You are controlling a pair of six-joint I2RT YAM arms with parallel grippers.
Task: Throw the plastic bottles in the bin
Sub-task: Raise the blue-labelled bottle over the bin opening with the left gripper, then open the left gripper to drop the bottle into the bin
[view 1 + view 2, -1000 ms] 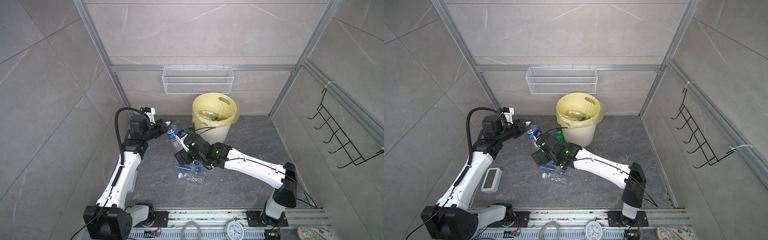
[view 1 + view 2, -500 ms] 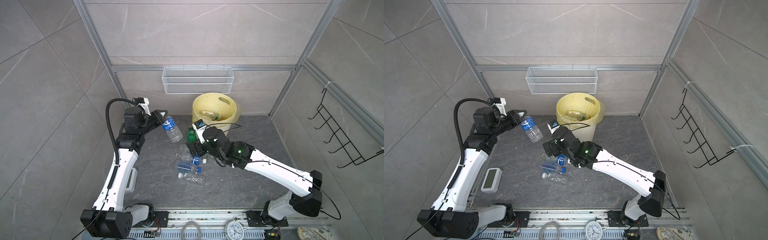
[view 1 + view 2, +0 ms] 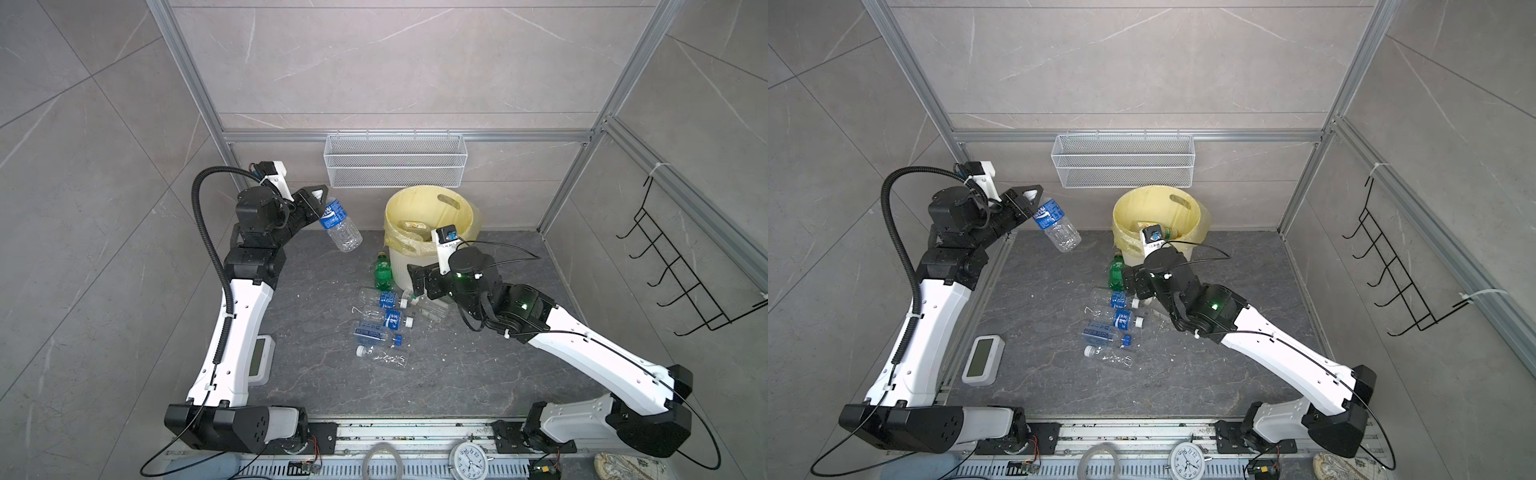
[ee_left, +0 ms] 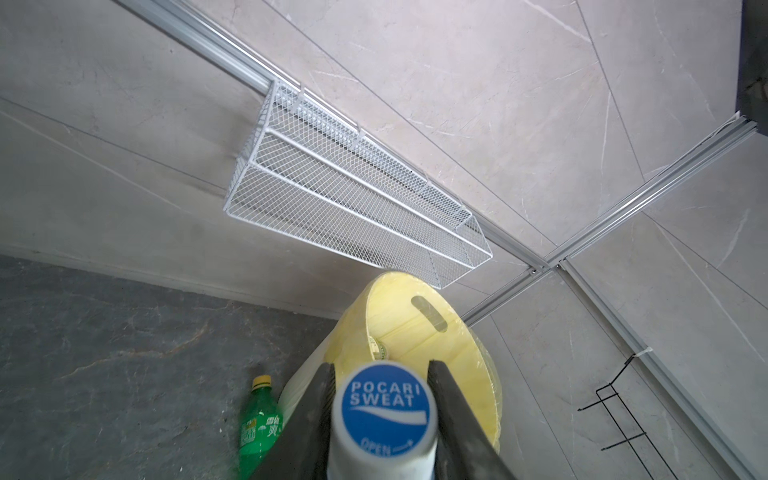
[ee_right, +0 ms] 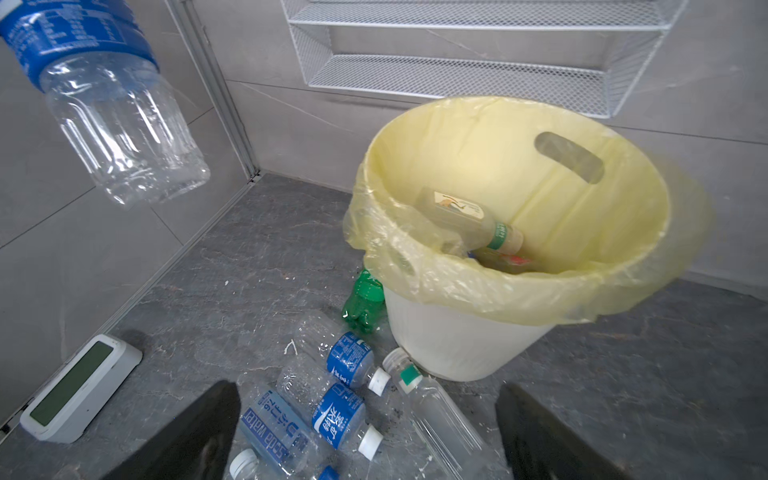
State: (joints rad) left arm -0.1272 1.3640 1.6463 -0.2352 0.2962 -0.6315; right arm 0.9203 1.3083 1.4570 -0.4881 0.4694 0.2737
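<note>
The bin's opening point(image 3: 432, 216) point(image 4: 428, 340) is beyond my left gripper's fingers. My left gripper will next lift the hanging bottle above the bin's rim, carry it over the bin and let go of the bottle's cap.
My left gripper point(image 3: 319, 204) point(image 3: 1036, 203) point(image 4: 380, 365) is shut on the white-and-blue cap point(image 4: 384, 409) of a clear blue-labelled plastic bottle point(image 3: 340, 226) point(image 3: 1058, 227) point(image 5: 124, 124). The bottle hangs tilted in the air, left of the bin point(image 3: 430, 192) point(image 3: 1160, 192) point(image 4: 399, 316) point(image 5: 498, 137). The bin is yellow-lined and holds bottles point(image 5: 461, 216). My right gripper point(image 3: 417, 286) point(image 3: 1133, 286) point(image 5: 368, 388) is open over several clear bottles lying on the floor point(image 3: 382, 320) point(image 3: 1115, 320) point(image 5: 338, 415). A green bottle point(image 3: 383, 272) point(image 3: 1116, 272) point(image 4: 259, 428) point(image 5: 363, 301) lies against the bin's base.
A white wire mesh basket point(image 3: 395, 166) point(image 4: 353, 199) hangs on the back wall above the bin. A white digital clock point(image 3: 259, 361) point(image 3: 982, 359) point(image 5: 79, 386) lies by the left arm. A black hook rack point(image 3: 665, 266) is on the right wall.
The left gripper has lifted the blue-labelled bottle higher. The right arm has drawn back to the right, toward the bin's base, with its gripper still open.
</note>
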